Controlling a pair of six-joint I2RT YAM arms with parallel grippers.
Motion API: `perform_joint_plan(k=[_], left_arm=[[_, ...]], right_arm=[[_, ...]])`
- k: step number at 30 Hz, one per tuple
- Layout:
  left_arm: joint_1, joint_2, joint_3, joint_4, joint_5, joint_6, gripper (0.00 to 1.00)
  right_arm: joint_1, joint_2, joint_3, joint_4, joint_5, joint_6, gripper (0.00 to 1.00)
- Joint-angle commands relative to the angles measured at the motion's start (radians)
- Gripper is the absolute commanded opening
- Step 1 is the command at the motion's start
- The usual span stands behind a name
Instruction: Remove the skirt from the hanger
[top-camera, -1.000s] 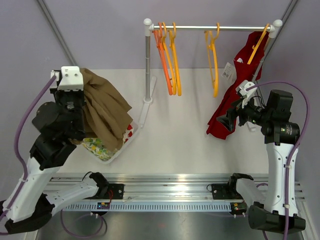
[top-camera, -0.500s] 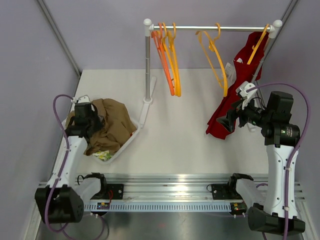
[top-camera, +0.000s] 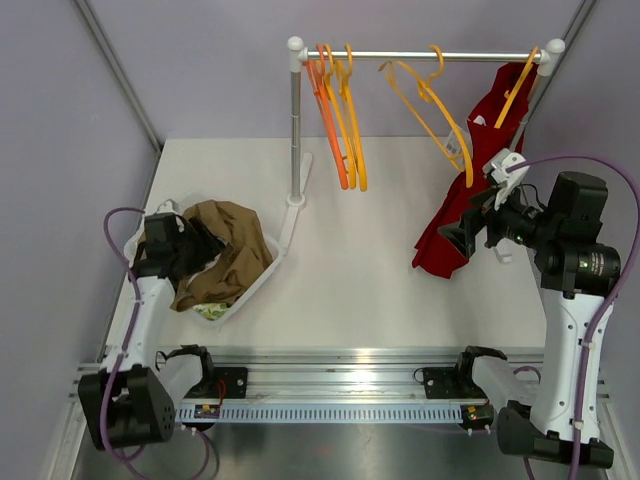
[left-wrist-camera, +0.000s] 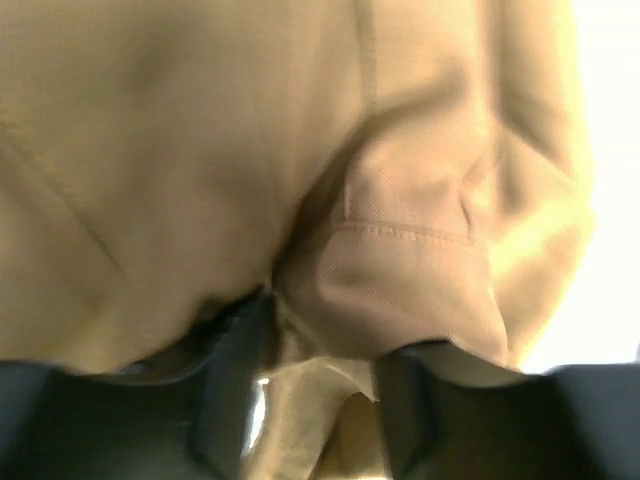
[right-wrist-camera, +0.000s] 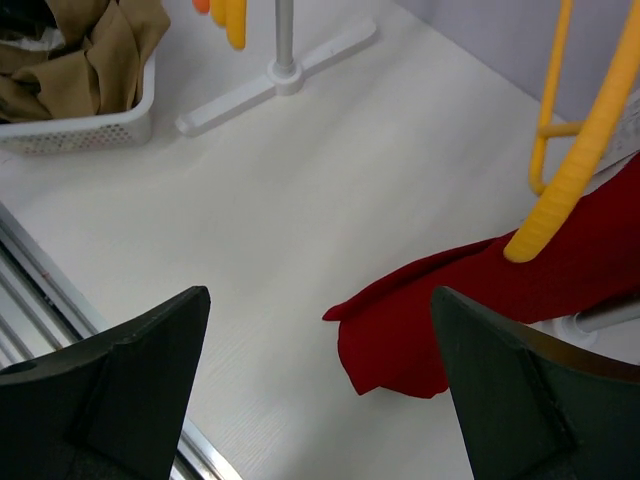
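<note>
The hanger's yellow bar (top-camera: 514, 93) holds the red garment above and outward of my right gripper, so I should next raise my open fingers outward onto the bar, below the rail.
The tan skirt (top-camera: 225, 250) lies bunched in the white basket (top-camera: 262, 275) at the table's left, off any hanger. My left gripper (top-camera: 190, 245) rests low on the pile. In the left wrist view its jaws (left-wrist-camera: 325, 330) stand apart, a loose fold of the skirt (left-wrist-camera: 300, 150) drooping between them without filling the gap. An empty yellow hanger (top-camera: 440, 100) hangs tilted on the rail. My right gripper (top-camera: 455, 238) is open and empty beside a red garment (top-camera: 470, 190); in the right wrist view the gripper (right-wrist-camera: 320, 300) hovers over the table next to that garment (right-wrist-camera: 480, 310).
The red garment hangs from a yellow hanger (top-camera: 517, 90) at the right end of the rack's rail (top-camera: 400, 56). Orange hangers (top-camera: 335, 110) crowd the left end by the upright pole (top-camera: 296, 130). The rack's foot (right-wrist-camera: 275, 85) lies near the basket (right-wrist-camera: 90, 135).
My left arm came down from high up and lowered the skirt into the basket, then its jaws parted. The empty yellow hanger has swung out. My right gripper rose slightly.
</note>
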Motion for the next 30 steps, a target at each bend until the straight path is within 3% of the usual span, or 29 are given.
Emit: perform_joint_plan(k=[1, 4, 6, 8, 12, 16, 20, 21, 24, 30], left_arm=[[0.004, -0.155, 0.093, -0.063, -0.063, 0.03, 0.66], [0.004, -0.273, 0.137, -0.108, -0.128, 0.09, 0.91], [0.005, -0.324, 0.14, -0.106, -0.131, 0.135, 0.98], [0.004, -0.388, 0.14, -0.099, -0.122, 0.162, 0.99], [0.004, -0.454, 0.134, -0.091, -0.059, 0.207, 0.99], [0.004, -0.513, 0.116, -0.087, -0.024, 0.237, 0.99], [0.005, -0.545, 0.11, -0.099, -0.004, 0.244, 0.99], [0.004, -0.55, 0.111, -0.108, -0.001, 0.245, 0.99], [0.005, -0.56, 0.12, -0.128, 0.01, 0.256, 0.99], [0.005, -0.566, 0.125, -0.128, 0.042, 0.25, 0.99]], right_arm=[[-0.007, 0.041, 0.142, 0.015, 0.077, 0.125, 1.0], [-0.007, 0.103, 0.277, 0.023, 0.189, 0.279, 0.99], [-0.007, 0.159, 0.384, 0.014, 0.238, 0.328, 1.0], [-0.007, 0.197, 0.481, 0.019, 0.275, 0.426, 1.0], [-0.007, 0.323, 0.616, 0.025, 0.529, 0.647, 1.0], [-0.007, 0.421, 0.757, 0.043, 0.659, 0.684, 1.0], [-0.007, 0.541, 0.829, 0.054, 0.686, 0.71, 0.9], [-0.007, 0.594, 0.845, 0.052, 0.691, 0.712, 0.81], [-0.007, 0.679, 0.892, 0.054, 0.731, 0.698, 0.72], [-0.006, 0.76, 0.941, 0.088, 0.754, 0.689, 0.64]])
